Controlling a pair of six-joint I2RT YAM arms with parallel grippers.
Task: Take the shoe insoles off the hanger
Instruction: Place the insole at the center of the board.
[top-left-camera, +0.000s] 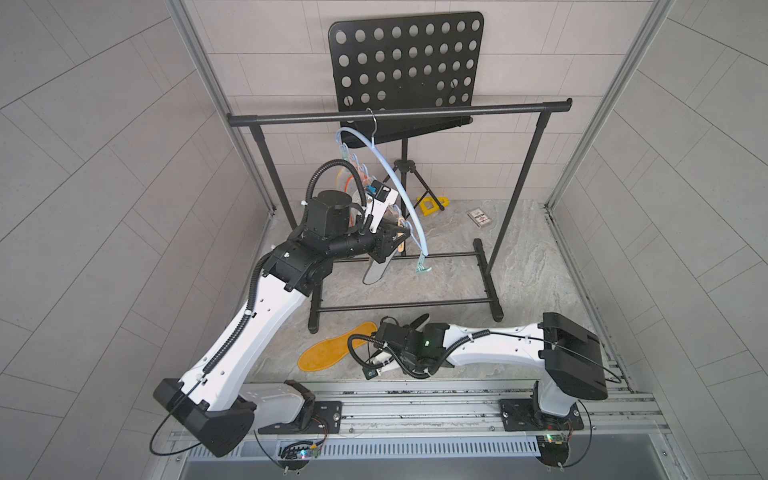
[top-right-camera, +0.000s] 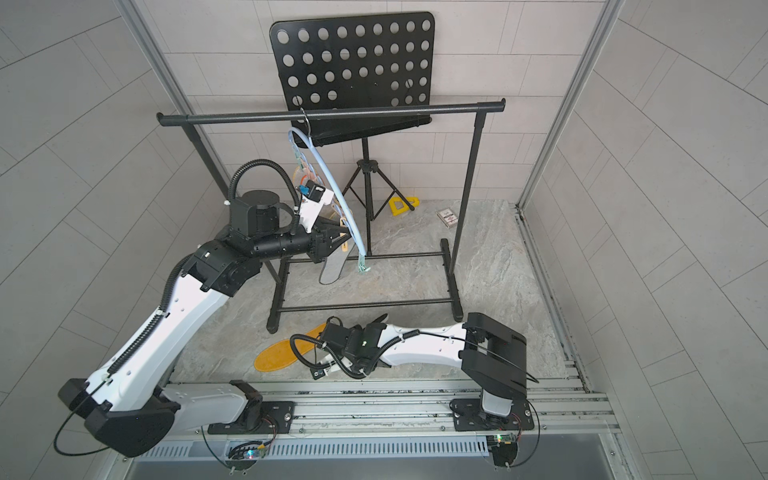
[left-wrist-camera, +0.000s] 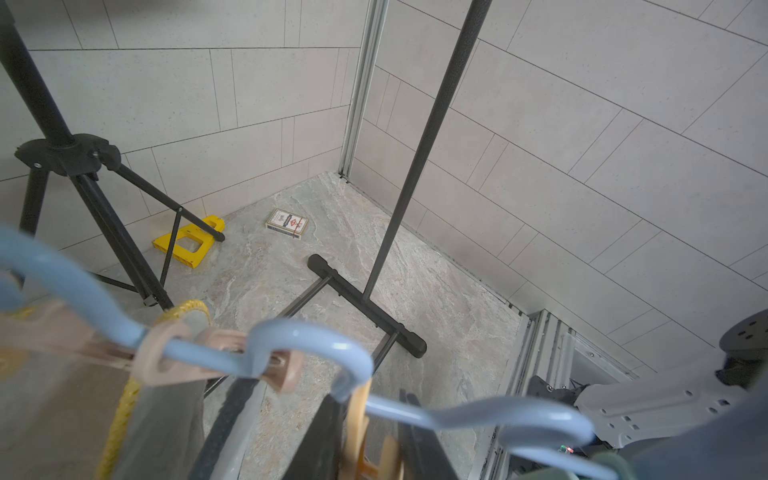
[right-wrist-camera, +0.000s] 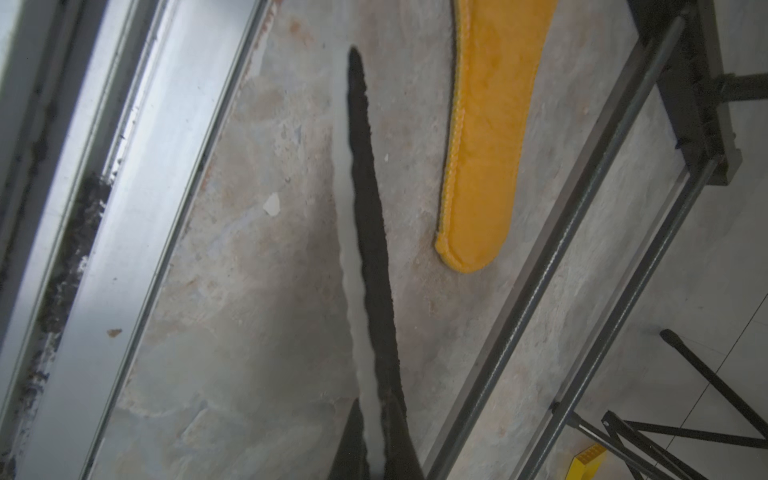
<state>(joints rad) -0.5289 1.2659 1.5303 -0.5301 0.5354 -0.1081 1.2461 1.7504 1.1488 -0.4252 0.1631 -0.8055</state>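
Note:
Bare tabletop (right-wrist-camera: 414, 180) beside the mustard-yellow insole is below my right gripper, so next I will lower the black insole (right-wrist-camera: 370, 208) closer to its yellow neighbour and release it.
The pale blue hanger (top-left-camera: 395, 174) (top-right-camera: 332, 183) hangs tilted from the rack bar by its wire hook. My left gripper (top-left-camera: 397, 241) (left-wrist-camera: 370, 449) is up at its row of clips, black fingers shut on a peach clip (left-wrist-camera: 357, 415). A grey insole (top-left-camera: 376, 270) (top-right-camera: 332, 268) dangles below that gripper. A yellow-edged insole (left-wrist-camera: 124, 395) hangs from a neighbouring clip. One mustard-yellow insole (top-left-camera: 336, 349) (right-wrist-camera: 490, 145) lies flat on the table. My right gripper (right-wrist-camera: 374, 419) is low over the table near it, shut on a black insole (right-wrist-camera: 370, 208) (top-left-camera: 417, 322) seen edge-on.
The black garment rack (top-left-camera: 399, 114) stands mid-table, its feet (top-left-camera: 486, 282) and cross rods near both arms. Behind it stand a perforated music stand (top-left-camera: 407, 62), a yellow block (top-left-camera: 430, 205) and a card box (top-left-camera: 478, 217). An aluminium rail (top-left-camera: 415, 399) runs along the front.

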